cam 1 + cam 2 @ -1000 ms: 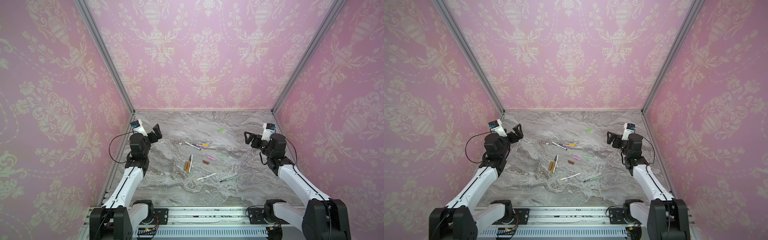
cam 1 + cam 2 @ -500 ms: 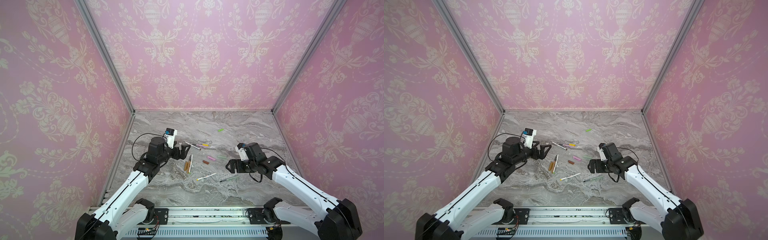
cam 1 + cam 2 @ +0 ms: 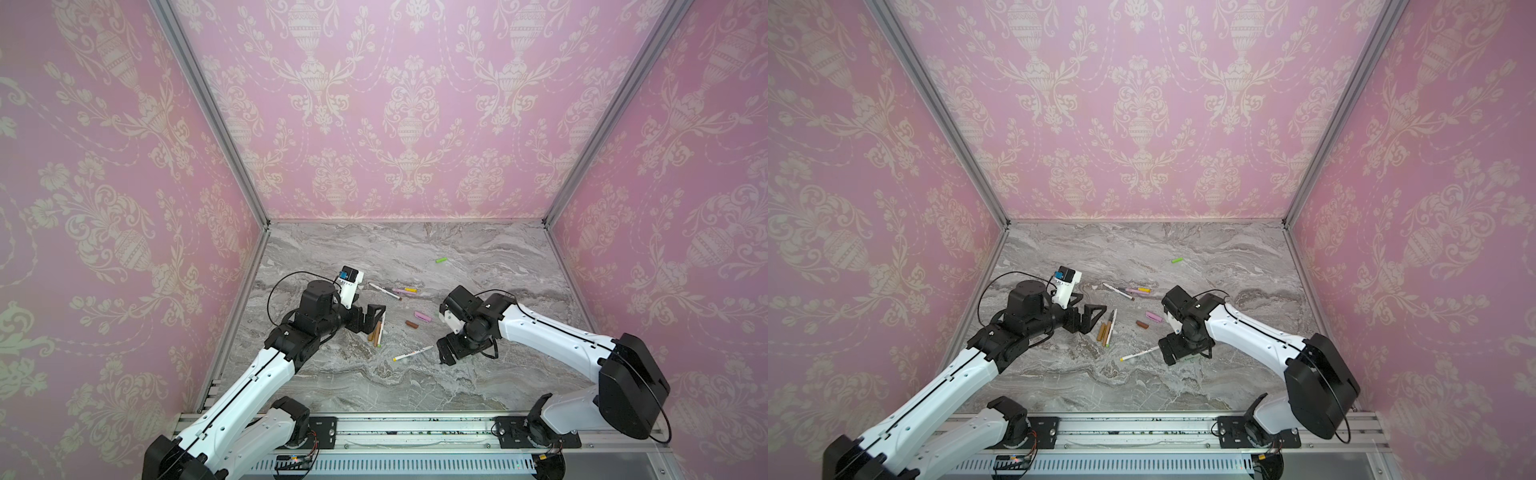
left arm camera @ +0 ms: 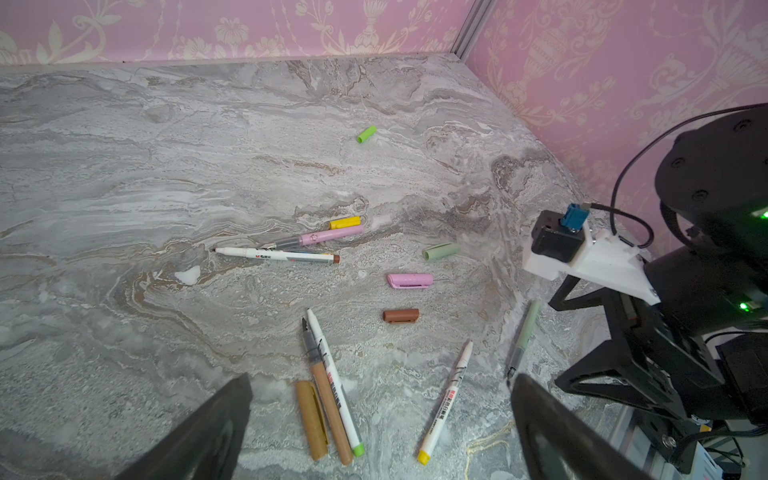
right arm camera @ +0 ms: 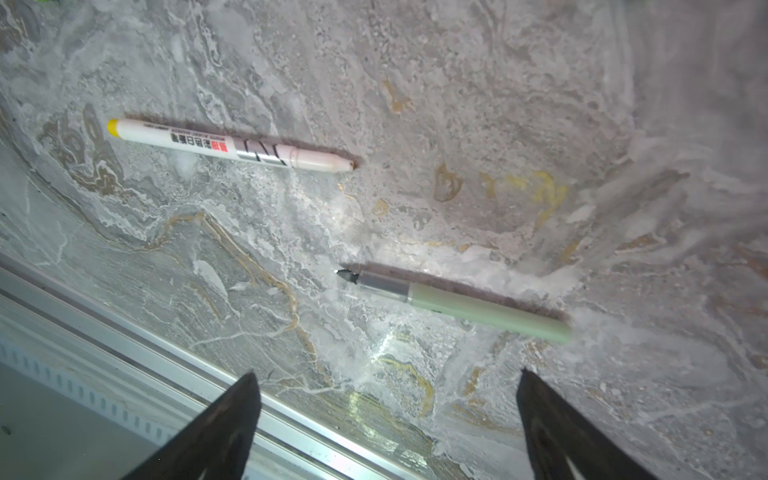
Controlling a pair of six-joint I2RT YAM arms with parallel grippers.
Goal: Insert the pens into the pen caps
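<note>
My right gripper's open fingers should next go down to the sage pen below, around its clear front section, which is centred between the two fingers.
Pens and pen caps lie loose on the marble table. My left gripper is open, high over the tan pen, the green-ended white pen and the tan cap. My right gripper is open just above the sage pen, beside the yellow-ended white pen. Further back lie the pink pen, the brown-ended white pen, and yellow, sage, pink, brown and bright green caps.
Pink patterned walls with metal corner posts close in the table on three sides. A metal rail runs along the front edge, close to my right gripper. My right arm's wrist stands near the sage pen.
Both arms have swung in from the table's sides to the middle. The left gripper has come in high over the tan pen; the right has dropped over the sage pen. Nothing was picked up.
</note>
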